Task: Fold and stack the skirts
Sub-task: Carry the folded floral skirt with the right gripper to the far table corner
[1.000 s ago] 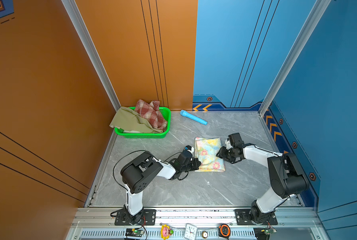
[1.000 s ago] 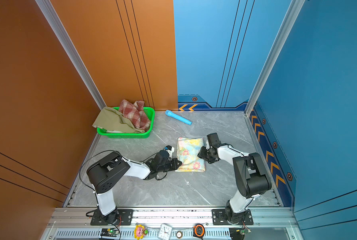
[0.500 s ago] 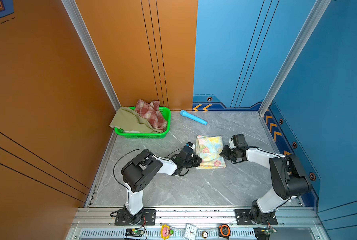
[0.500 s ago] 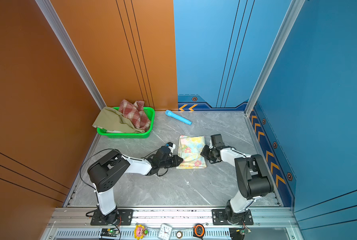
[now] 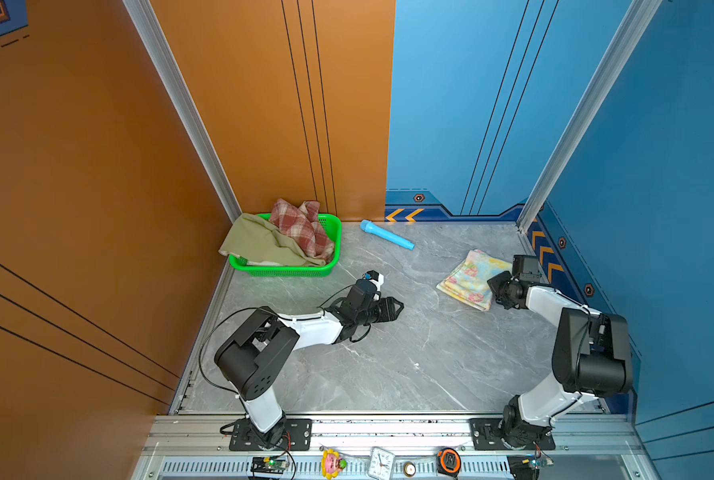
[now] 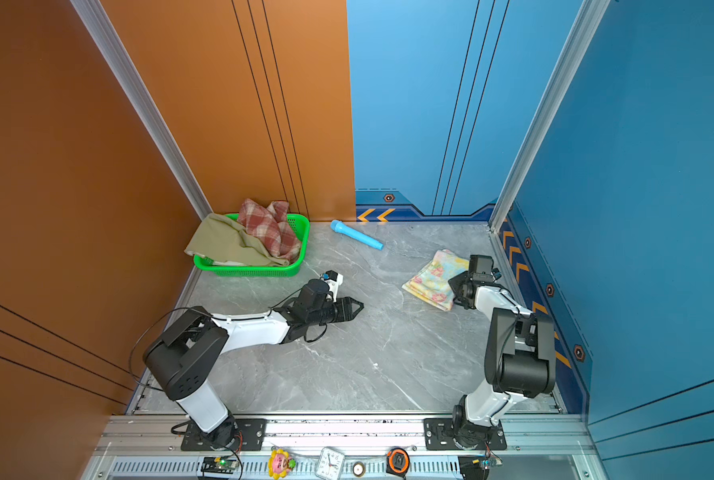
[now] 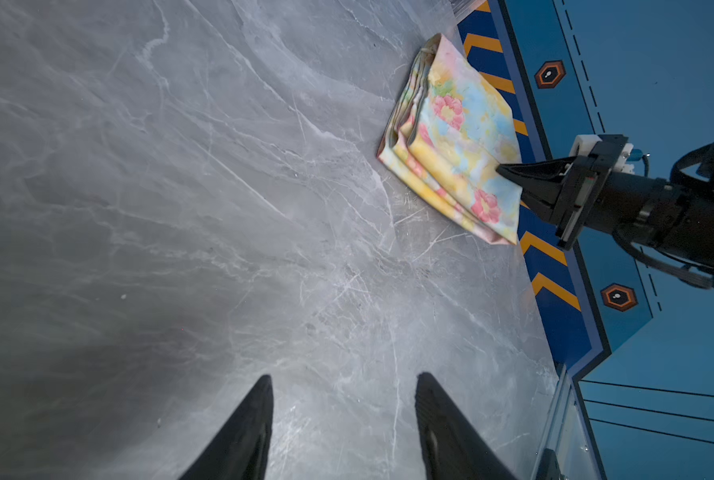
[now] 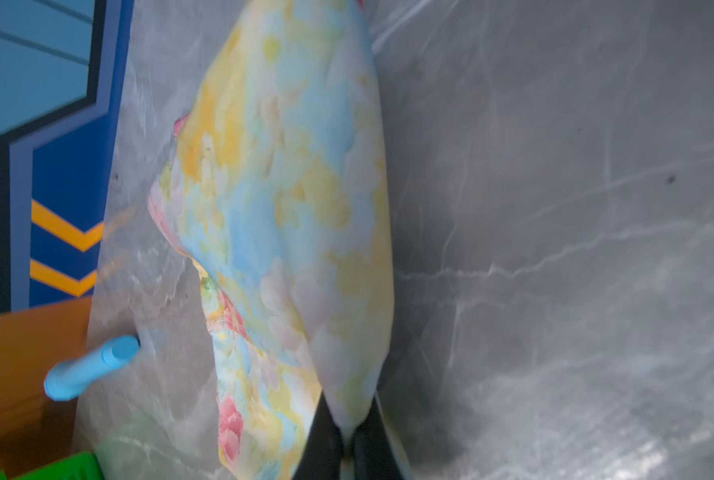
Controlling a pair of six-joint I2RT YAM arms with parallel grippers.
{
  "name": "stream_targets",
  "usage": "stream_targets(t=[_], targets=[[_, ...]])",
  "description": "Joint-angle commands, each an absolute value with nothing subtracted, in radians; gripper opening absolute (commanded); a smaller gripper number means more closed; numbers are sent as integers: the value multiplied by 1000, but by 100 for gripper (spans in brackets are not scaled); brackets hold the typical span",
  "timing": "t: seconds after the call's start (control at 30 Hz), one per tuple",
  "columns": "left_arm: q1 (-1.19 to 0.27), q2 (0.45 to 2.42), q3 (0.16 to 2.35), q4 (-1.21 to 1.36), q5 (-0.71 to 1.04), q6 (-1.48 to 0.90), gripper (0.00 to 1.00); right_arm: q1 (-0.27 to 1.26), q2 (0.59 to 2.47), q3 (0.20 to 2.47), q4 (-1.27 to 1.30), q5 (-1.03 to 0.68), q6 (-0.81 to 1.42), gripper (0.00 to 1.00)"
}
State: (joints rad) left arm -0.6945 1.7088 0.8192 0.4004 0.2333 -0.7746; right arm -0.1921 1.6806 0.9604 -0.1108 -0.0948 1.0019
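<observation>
The bare far table corner [image 5: 500, 237] lies outward of my right gripper, so it will next slide the skirt outward and release its edge there, leaving room for the basket's skirts.
The folded pastel floral skirt [image 5: 469, 276] [image 6: 432, 278] lies at the table's right side, near the blue wall. My right gripper [image 5: 491, 284] [image 8: 349, 405] is shut on that skirt's near edge, and the cloth [image 8: 284, 208] spreads away from its tips. The left wrist view shows the floral skirt [image 7: 455, 137] with the right gripper [image 7: 502, 169] pinching it. My left gripper [image 5: 400, 307] [image 7: 342, 380] stands open over bare table in the middle, holding nothing. The red-and-cream plaid skirt [image 5: 303, 226] and the olive-green skirt [image 5: 259, 245] lie crumpled in the green basket [image 5: 288, 272].
A light-blue tube [image 5: 386, 235] [image 8: 89, 370] lies by the back wall between the basket and the floral skirt. The orange wall closes the left side and the blue wall the right. A clock [image 5: 380, 461] and a tape measure [image 5: 448, 459] sit on the front rail.
The right gripper shut on the floral skirt and dragged it from the middle to the right. The left gripper opened, let go of the skirt and stayed behind near the middle.
</observation>
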Motion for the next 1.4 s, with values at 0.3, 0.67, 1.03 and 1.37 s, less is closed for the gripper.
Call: stream_targets(t=[0.3, 0.67, 1.03, 1.37], targets=[[-645, 1645, 778, 337, 240, -764, 55, -146, 1917, 1277, -145, 318, 1421, 0], [-621, 1577, 777, 252, 212, -741, 55, -83, 2197, 1627, -250, 264, 1466, 0], [-625, 1487, 809, 131, 135, -715, 66, -51, 2270, 1752, -346, 247, 1411, 56], [-598, 1348, 1085, -309, -178, -600, 93, -38, 1891, 1438, -275, 270, 1135, 83]])
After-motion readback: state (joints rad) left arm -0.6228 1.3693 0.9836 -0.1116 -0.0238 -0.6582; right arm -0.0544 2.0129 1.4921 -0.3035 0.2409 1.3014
